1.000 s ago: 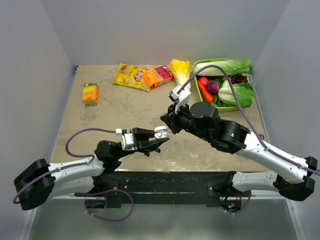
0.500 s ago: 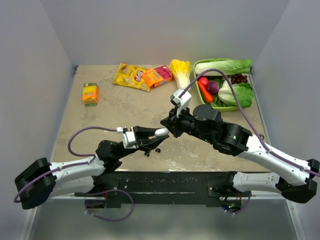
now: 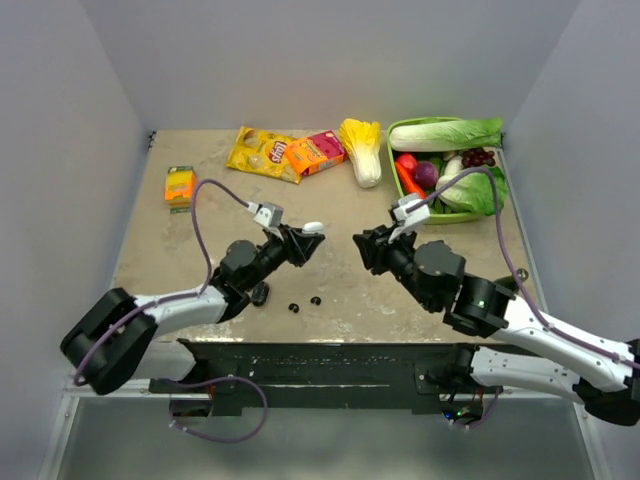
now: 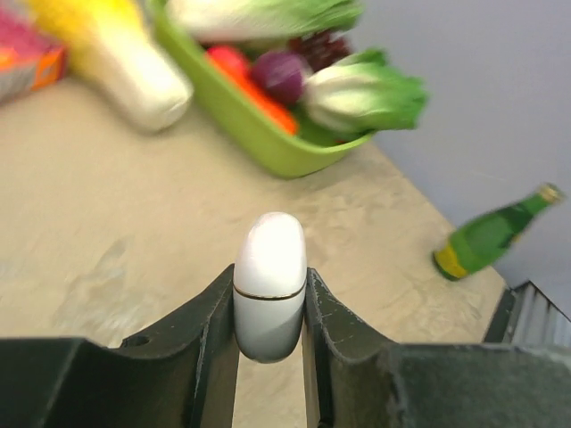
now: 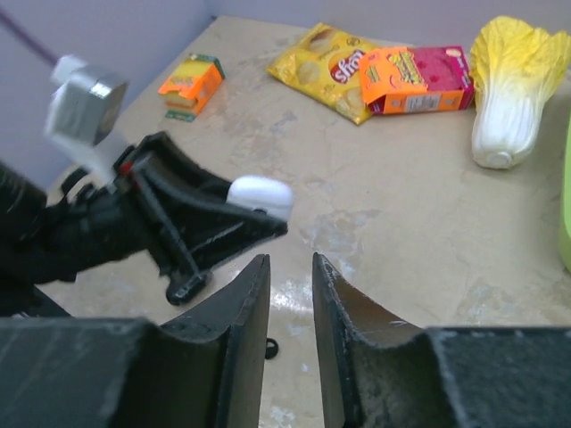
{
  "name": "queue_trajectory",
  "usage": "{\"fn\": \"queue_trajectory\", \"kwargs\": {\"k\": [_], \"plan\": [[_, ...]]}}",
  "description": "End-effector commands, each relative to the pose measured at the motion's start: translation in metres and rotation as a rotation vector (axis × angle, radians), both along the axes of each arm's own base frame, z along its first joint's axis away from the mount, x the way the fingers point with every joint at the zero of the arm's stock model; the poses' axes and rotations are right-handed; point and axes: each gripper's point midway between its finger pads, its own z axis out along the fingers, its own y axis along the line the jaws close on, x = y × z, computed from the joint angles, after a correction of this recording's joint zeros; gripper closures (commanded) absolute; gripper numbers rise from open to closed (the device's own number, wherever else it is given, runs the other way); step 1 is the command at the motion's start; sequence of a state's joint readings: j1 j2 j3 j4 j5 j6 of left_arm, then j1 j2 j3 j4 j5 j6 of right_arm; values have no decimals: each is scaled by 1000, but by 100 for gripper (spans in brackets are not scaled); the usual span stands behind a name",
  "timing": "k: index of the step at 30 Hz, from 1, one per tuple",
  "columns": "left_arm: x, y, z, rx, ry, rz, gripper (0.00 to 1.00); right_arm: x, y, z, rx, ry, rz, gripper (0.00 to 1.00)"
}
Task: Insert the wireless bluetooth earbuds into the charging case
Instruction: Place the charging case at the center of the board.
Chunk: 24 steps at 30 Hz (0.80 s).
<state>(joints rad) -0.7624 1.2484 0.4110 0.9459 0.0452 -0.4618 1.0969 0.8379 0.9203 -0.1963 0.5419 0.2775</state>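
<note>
My left gripper needs to lower the closed white case (image 3: 313, 228) next, which is hanging over an empty part of the table, and then let go of it there.
My left gripper (image 3: 303, 240) is shut on a white oval charging case (image 3: 313, 228) and holds it above the table. In the left wrist view the case (image 4: 269, 283) stands closed between the fingers (image 4: 214, 330). My right gripper (image 3: 365, 246) is a little to its right, jaws slightly apart and empty (image 5: 290, 272). The right wrist view shows the white case (image 5: 260, 196) just ahead. Two glossy black earbuds (image 3: 293, 307) (image 3: 315, 300) lie on the table below; one shows between my right fingers (image 5: 271, 348). A black oval case (image 3: 259, 293) lies beside them. White earbuds are not visible.
A green basket (image 3: 447, 216) of vegetables stands at the back right. A yellow cabbage (image 3: 362, 150), an orange-pink box (image 3: 315, 152), a yellow chips bag (image 3: 262, 152) and a small orange box (image 3: 180, 185) lie along the back. A green bottle (image 4: 489, 236) stands at the right edge.
My left gripper has lowered the white case and moved it away from the near edge. My right gripper has opened slightly and moved away from it to the right. The case now looks closed.
</note>
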Motion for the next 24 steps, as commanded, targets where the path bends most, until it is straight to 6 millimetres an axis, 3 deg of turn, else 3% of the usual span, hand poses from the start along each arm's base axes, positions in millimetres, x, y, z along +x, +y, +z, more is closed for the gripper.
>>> {"fn": "queue_trajectory", "kwargs": {"k": [1, 3, 4, 6, 7, 9, 10, 11, 16, 20, 24], "plan": [[48, 22, -64, -103, 418, 81, 100, 5, 21, -38, -36, 60, 20, 67], [56, 20, -75, -116, 461, 30, 100, 1, 27, -53, -63, 90, 49, 61], [66, 25, -92, -108, 495, 39, 100, 0, 28, -59, -68, 103, 57, 59], [78, 21, -98, -112, 518, 6, 100, -1, 29, -69, -76, 111, 68, 55], [84, 23, -116, -103, 558, 8, 100, -2, 29, -69, -71, 109, 72, 54], [95, 18, -116, -121, 569, -30, 100, -4, 29, -76, -76, 115, 80, 52], [99, 16, -131, -112, 601, -32, 100, -5, 29, -76, -74, 116, 83, 52], [107, 13, -128, -117, 598, -40, 100, -5, 29, -79, -74, 120, 85, 51], [127, 17, -151, -96, 650, -12, 100, -9, 33, -86, -77, 141, 112, 50], [138, 22, -163, -63, 680, 18, 78, -11, 33, -88, -74, 151, 119, 48], [135, 31, -174, -5, 718, 63, 69, -12, 31, -84, -65, 142, 119, 48]]}}
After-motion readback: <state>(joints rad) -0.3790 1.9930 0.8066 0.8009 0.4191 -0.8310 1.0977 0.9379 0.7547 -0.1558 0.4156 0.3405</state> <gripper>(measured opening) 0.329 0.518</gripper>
